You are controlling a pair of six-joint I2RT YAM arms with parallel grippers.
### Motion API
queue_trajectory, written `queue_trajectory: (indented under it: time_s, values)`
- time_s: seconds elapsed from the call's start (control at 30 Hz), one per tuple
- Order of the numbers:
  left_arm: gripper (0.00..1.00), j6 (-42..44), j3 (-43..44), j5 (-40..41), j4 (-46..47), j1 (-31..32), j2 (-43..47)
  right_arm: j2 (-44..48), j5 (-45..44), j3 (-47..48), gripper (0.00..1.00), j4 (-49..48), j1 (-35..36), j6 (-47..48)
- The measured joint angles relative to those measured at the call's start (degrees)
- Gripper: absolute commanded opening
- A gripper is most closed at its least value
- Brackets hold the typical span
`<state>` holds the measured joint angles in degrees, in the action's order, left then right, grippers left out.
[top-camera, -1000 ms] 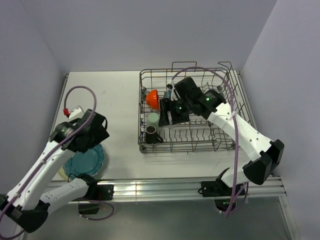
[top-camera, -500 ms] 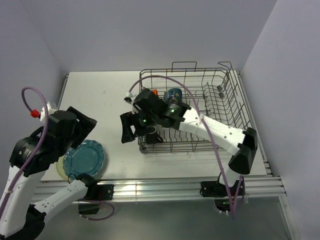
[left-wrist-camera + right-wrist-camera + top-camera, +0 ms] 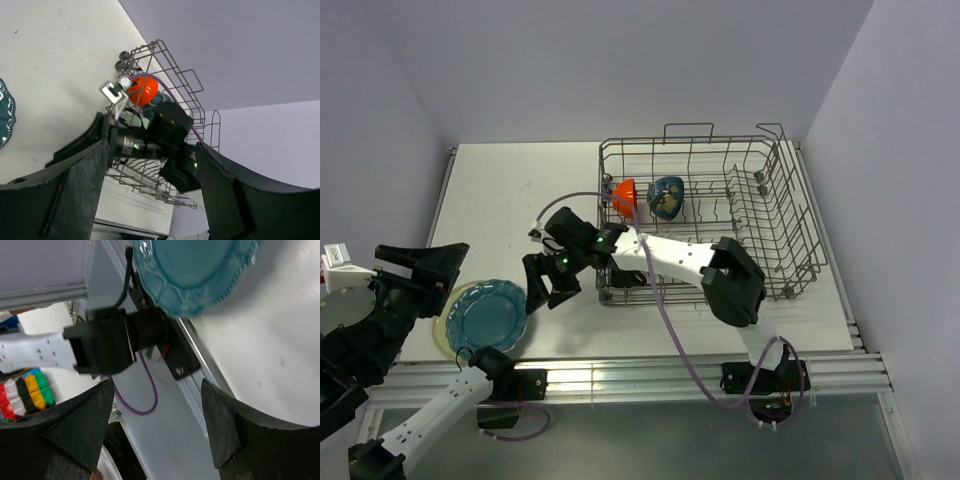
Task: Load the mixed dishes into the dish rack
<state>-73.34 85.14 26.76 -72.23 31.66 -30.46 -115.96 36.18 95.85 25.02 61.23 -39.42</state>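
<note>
The teal plate's rack-side rim [image 3: 524,311] [image 3: 223,295] lies nearest my right gripper's open fingertips. Next, my right gripper goes down and to the left in the top view onto that rim.
The dish rack [image 3: 780,230] stands at the right of the table, with the orange bowl [image 3: 624,196] and the blue bowl [image 3: 666,196] standing on edge at its far left. The teal plate [image 3: 487,317] lies on the cream plate [image 3: 444,335] at the near left. My right gripper [image 3: 548,283] is open and empty, just right of the teal plate [image 3: 195,270]. My left gripper [image 3: 415,280] is open and empty, raised high at the left edge. The orange bowl [image 3: 142,90] also shows in the left wrist view. The mugs and the glass are hidden by my right arm.
The right arm stretches across the rack's near left corner [image 3: 605,290]. The left arm's base [image 3: 100,347] and the aluminium rail [image 3: 620,375] run along the table's near edge. The walls close in at the back and both sides.
My right gripper left the rack and swung left and forward over the table to beside the teal plate. The blue bowl now stands in the rack. My left arm rose and drew back left.
</note>
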Motion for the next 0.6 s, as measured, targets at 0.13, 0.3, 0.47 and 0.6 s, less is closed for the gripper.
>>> queue_trajectory:
  time_s: [0.13,0.3,0.47,0.6]
  values:
    - [0.75,-0.79,-0.11,-0.24,-0.07,0.02,-0.11,-7.85,1.46,9.33,0.77,0.39,0.02,-1.03]
    - [0.75,-1.53,-0.17,-0.42,-0.22,0.02,0.02,-16.09,-1.05,23.08,0.76,6.56,0.31,0.74]
    - [0.75,-1.75,-0.55,-0.44,-0.57,0.02,0.66,-17.88,-6.32,25.92,0.76,11.23,0.42,2.25]
    - [0.75,-2.40,-0.74,-0.46,-1.20,0.07,0.81,-18.86,-10.58,26.08,0.76,13.86,0.57,3.56]
